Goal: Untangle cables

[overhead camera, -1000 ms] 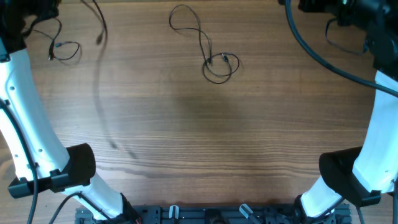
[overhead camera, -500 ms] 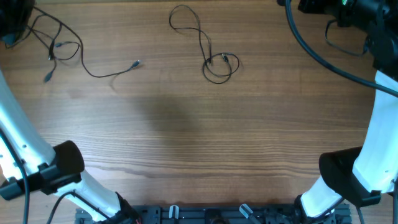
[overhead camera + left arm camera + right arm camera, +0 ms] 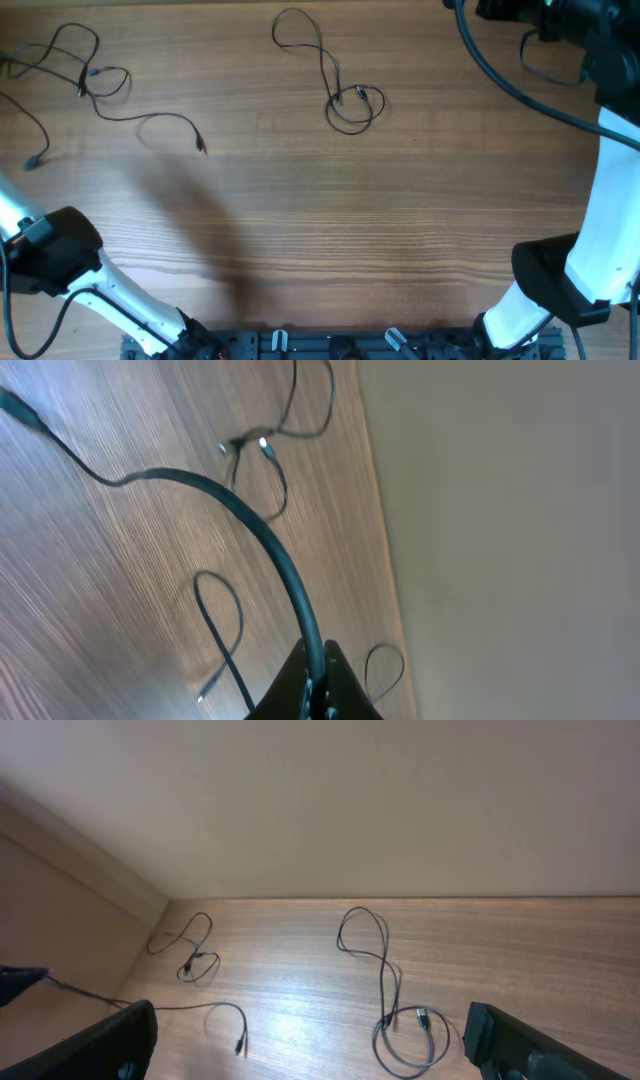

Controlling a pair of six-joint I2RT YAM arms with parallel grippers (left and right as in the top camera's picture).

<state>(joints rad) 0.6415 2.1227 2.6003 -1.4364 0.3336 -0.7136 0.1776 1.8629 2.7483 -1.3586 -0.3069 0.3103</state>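
I will lower my left gripper next toward the bare tabletop on the near side of the cable loops and let go of the piece of cable, since it hangs clear of the loops.
Thin black cables lie in two groups. One bunch (image 3: 85,75) of loops sits at the table's far left, with a loose strand ending in a plug (image 3: 200,145). A second cable (image 3: 345,100) lies coiled at the far middle and also shows in the right wrist view (image 3: 395,1020). My left gripper (image 3: 316,678) is shut on a strand of the left cable (image 3: 250,520), which arcs away from the jaws. It is outside the overhead view, past the left edge. My right gripper (image 3: 315,1050) is open and empty, high above the far right of the table.
The right arm (image 3: 610,180) runs down the right side, with its thick cable (image 3: 500,85) hanging across the far right corner. The left arm's elbow (image 3: 60,245) is at the near left. A wall rises behind the table's far edge (image 3: 400,898).
My left arm has swung left, its gripper now past the left edge of the overhead view, drawing the left cable with it. The strand's free plug end has slid down. The right arm and the middle cable are unmoved.
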